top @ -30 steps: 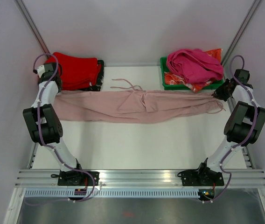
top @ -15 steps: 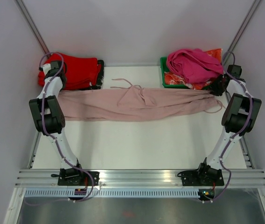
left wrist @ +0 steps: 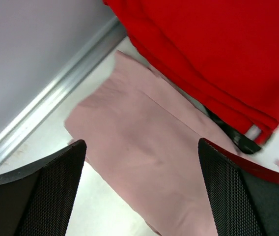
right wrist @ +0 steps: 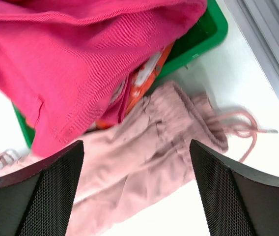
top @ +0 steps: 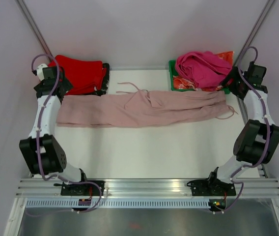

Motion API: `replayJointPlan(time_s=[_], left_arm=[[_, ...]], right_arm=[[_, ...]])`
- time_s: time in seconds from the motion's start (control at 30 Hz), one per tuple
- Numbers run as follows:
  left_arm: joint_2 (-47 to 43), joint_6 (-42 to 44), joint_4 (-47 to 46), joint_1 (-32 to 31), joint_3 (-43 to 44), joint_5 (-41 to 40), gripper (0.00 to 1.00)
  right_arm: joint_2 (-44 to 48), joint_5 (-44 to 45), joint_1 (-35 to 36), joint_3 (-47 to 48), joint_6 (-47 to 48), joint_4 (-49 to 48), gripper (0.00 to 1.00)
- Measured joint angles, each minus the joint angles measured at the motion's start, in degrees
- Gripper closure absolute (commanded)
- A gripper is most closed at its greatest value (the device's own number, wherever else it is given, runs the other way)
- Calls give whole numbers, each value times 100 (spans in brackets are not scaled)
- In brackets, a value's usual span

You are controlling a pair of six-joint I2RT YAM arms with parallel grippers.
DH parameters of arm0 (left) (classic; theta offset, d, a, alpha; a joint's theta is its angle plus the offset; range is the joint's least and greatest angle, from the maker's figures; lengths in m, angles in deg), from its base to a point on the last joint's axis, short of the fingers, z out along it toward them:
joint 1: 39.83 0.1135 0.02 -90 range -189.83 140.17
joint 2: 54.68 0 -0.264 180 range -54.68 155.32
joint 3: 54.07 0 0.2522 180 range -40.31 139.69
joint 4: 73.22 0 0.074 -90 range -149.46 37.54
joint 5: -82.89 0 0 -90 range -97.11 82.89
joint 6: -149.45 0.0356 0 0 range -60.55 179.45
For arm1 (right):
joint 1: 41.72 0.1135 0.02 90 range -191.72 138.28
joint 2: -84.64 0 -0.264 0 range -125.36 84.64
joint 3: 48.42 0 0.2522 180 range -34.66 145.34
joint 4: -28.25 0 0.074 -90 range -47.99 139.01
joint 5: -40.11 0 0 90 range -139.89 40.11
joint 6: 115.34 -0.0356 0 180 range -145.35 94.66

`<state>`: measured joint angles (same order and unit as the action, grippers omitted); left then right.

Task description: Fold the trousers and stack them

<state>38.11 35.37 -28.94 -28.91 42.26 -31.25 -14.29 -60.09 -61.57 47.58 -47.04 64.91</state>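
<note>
I will next move my right gripper open, back and down onto the near corner of the trousers' gathered end (top: 225,112) (right wrist: 217,141), because that corner lies clear of the green bin.
The pale pink trousers (top: 139,109) lie stretched in a long band across the table's far half, with thin drawstring cords (top: 129,88) trailing toward the back. My left gripper (top: 56,87) hangs open above the band's left end (left wrist: 144,162), nothing between its fingers. Over the gathered right end (right wrist: 169,142), my right gripper (top: 232,84) also stands open and empty. A looped cord (right wrist: 242,125) lies beside that end.
A pile of red folded garments (top: 83,73) sits at the back left, right against the trousers' left end. A green bin (top: 172,82) at the back right holds a magenta garment (top: 203,68) and orange items. Metal rails (left wrist: 51,98) edge the table.
Both grippers have opened and let go of the trousers' ends, then lifted up and outward. The trousers have settled flat, a little further back on the table.
</note>
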Motion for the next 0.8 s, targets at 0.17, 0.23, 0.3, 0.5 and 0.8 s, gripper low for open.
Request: replayJointPlan(time_s=[0.17, 0.23, 0.3, 0.5, 0.8], left_arm=[[-1209, -562, -192, -76, -1309, 503, 0], [-1425, -835, -170, -59, -1926, 634, 0], [-1486, -1075, -157, -24, -2455, 785, 0], [-1486, -1467, -105, 238, -3198, 1390, 0], [-1519, -1539, -520, 778, -3453, 1746, 0]], right_arm=[[695, 254, 2, -817, -120, -13, 6], [844, 428, 2, -1307, -243, 20, 6], [931, 573, -2, -1751, -391, 20, 7], [973, 898, -24, -2566, -728, -195, 14], [168, 1307, -39, -2503, -992, -1176, 20]])
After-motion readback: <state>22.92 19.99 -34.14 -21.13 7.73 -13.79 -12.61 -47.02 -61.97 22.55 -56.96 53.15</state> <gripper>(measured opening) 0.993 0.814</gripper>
